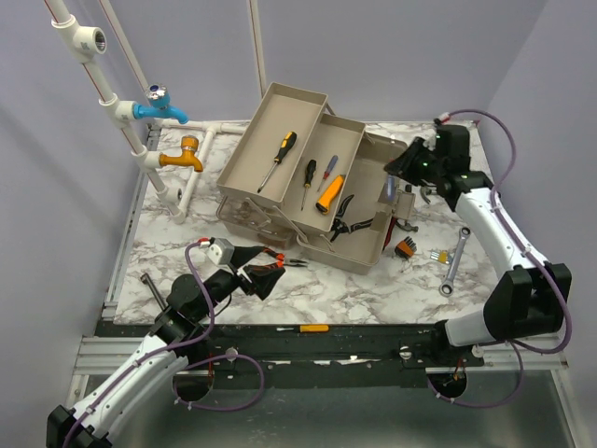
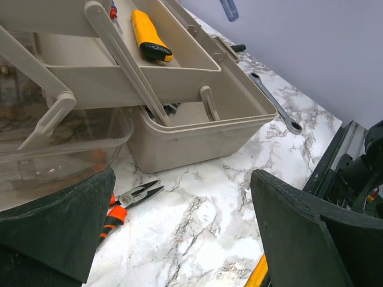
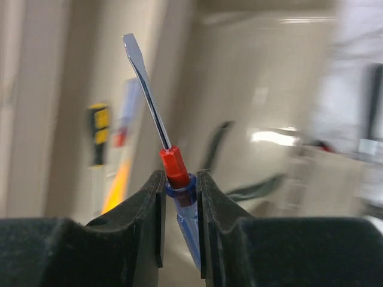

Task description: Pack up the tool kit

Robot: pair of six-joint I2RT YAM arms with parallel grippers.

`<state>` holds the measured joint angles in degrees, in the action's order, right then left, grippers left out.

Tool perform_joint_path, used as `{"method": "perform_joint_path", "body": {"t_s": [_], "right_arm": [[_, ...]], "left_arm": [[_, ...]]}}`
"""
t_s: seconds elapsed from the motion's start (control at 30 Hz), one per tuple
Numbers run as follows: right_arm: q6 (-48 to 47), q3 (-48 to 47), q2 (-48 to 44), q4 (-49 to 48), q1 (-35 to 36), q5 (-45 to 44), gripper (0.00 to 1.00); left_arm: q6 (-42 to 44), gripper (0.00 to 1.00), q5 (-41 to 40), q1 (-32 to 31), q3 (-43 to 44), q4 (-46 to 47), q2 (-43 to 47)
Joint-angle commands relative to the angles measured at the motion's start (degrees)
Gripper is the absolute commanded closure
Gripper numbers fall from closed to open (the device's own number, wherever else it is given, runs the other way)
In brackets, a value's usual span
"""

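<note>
My right gripper should next swing outward and toward the left in the top view, over the far tray of the toolbox, because that tray has a screwdriver in it.
The beige toolbox (image 1: 359,245) stands open mid-table with its trays (image 1: 270,140) folded out; several screwdrivers and a yellow knife (image 1: 330,194) lie in them. My right gripper (image 1: 399,179) hovers over the box's right side, shut on a blue clear-handled screwdriver (image 3: 177,168) with a red collar, blade pointing away from the right gripper (image 3: 181,185). My left gripper (image 1: 266,278) is open and empty, low over the table in front of the box. Orange-handled pliers (image 2: 128,199) lie beside the left finger of the left gripper (image 2: 185,233). The box wall (image 2: 197,134) is just beyond.
White pipes with a blue tap (image 1: 159,110) and an orange tap (image 1: 182,157) stand at the back left. A wrench (image 1: 454,261) and a bit holder (image 1: 405,246) lie right of the box. A yellow screwdriver (image 1: 308,329) lies at the front edge. The smoky lid (image 2: 60,155) hangs left.
</note>
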<state>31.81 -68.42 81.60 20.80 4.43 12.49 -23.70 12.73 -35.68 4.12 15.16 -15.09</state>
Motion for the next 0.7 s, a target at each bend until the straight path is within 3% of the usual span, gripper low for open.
{"method": "perform_joint_path", "body": {"t_s": [0.0, 0.33, 0.5, 0.67], "right_arm": [[7.74, -4.47, 1.87, -8.96, 10.9, 2.07, 0.99], [22.62, -14.67, 12.3, -20.21, 28.07, -9.61, 0.99], [30.07, -22.51, 19.53, -20.15, 32.08, -13.98, 0.99], [30.81, -24.48, 23.7, -28.76, 35.86, -14.72, 0.99]], "left_arm": [[1.37, 0.01, 1.4, 0.14, -0.34, 1.11, 1.37], [1.6, 0.01, 0.19, 0.11, -0.25, 0.31, 1.88], [1.62, 0.01, 0.23, 0.09, -0.25, 0.31, 1.69], [1.6, 0.01, 0.28, 0.09, -0.08, 0.02, 2.0]]}}
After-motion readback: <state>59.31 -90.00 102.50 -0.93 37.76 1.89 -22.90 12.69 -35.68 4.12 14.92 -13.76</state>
